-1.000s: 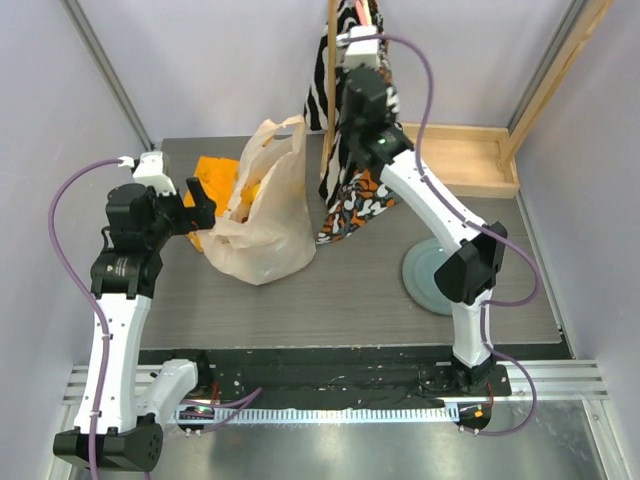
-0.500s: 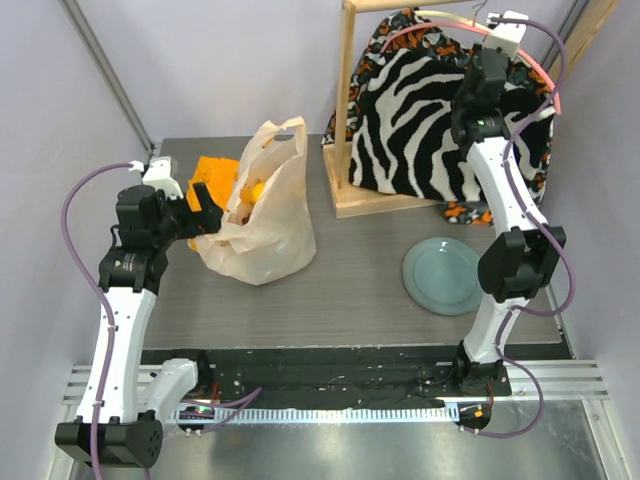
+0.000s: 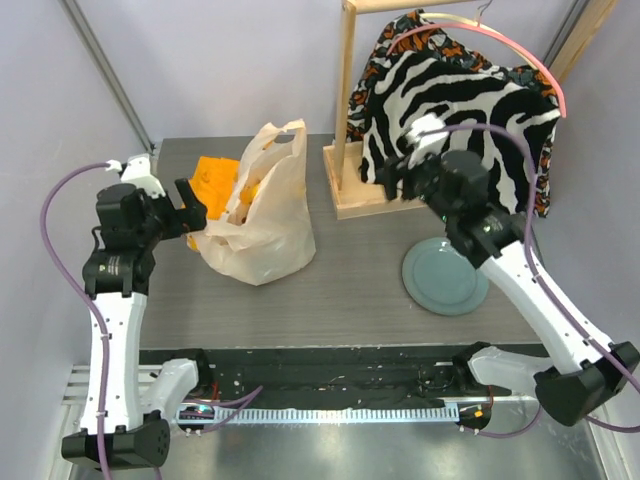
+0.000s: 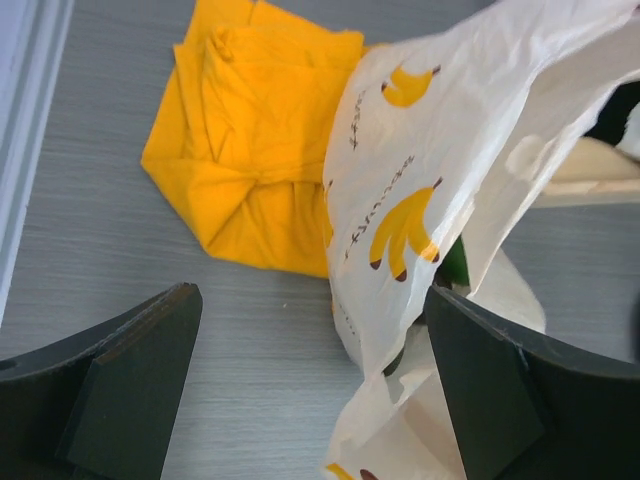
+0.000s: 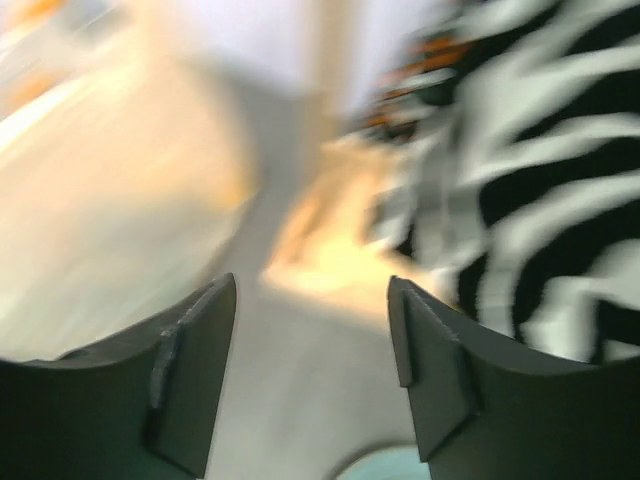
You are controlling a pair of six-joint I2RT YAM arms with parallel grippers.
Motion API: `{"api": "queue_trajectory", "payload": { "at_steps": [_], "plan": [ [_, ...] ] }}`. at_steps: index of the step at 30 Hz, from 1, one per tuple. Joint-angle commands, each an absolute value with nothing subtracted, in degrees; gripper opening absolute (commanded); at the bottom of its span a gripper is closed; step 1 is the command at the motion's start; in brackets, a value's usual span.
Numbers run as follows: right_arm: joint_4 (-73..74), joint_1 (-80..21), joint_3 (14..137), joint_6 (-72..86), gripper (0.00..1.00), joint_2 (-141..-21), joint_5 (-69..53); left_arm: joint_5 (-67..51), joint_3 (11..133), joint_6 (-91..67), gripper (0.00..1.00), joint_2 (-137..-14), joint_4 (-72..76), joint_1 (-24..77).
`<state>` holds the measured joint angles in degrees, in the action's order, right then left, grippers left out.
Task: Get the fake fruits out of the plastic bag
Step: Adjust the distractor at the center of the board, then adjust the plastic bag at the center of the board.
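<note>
The bag's flap (image 3: 207,241) (image 4: 396,425) juts out loose back of my left gripper, so my left gripper will next draw back and turn its fingers onto that flap to close.
The plastic bag (image 3: 265,220) stands on the left half of the table, its mouth up, with a yellow fruit (image 3: 254,188) showing inside. In the left wrist view the bag (image 4: 440,170) carries banana prints, and a bit of green fruit (image 4: 455,263) peeks from under its fold. My left gripper (image 3: 197,215) is open at the bag's left side. A flap of the bag hangs between its jaws, close to the right finger (image 4: 505,395). My right gripper (image 3: 390,172) hovers open and empty right of the bag, in front of the wooden rack.
A folded orange cloth (image 3: 213,180) lies behind the bag's left side. A wooden rack (image 3: 368,196) at the back carries a zebra-patterned garment (image 3: 460,105). A grey-green plate (image 3: 445,278) lies on the right. The right wrist view is motion-blurred.
The right arm swung down from the garment on the rack to a spot in front of the rack, and its jaws opened. The left gripper stayed open at the bag, shifting slightly.
</note>
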<state>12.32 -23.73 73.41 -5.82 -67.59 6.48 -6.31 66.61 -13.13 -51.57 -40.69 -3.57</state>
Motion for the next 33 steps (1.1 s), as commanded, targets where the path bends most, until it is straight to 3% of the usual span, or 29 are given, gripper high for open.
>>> {"api": "queue_trajectory", "payload": {
  "at_steps": [1,6,9,15,20,27,33],
  "plan": [
    [20.6,-29.9,68.5,-4.0,0.71,-65.7,-16.2,-13.9,73.9,-14.8,1.0,-51.8,-42.6,-5.7],
    [19.1,-34.9,75.9,-13.2,0.8,-71.2,-13.8,-28.5,79.2,-13.4,1.0,-57.2,-51.0,-5.8],
    [16.6,-35.9,85.7,-13.2,0.83,-78.9,-13.1,-29.6,79.9,-13.6,1.0,-57.2,-55.5,-5.8],
    [12.1,-41.1,106.4,-17.0,0.84,-95.3,-11.5,-18.0,77.9,-23.9,1.0,-52.1,-61.4,-6.0],
    [9.3,-44.9,112.6,-21.9,0.88,-105.4,-4.6,-11.4,77.9,-25.7,1.0,-49.5,-62.4,-6.8],
    [2.4,-47.5,115.9,-30.0,0.9,-110.6,8.1,-34.9,77.5,-30.8,1.0,-49.0,-64.8,-10.5],
    [-1.9,-47.7,116.0,-38.2,0.91,-110.3,11.0,-39.1,68.6,-35.2,0.99,-50.7,-60.4,-11.4]
  ]
}}
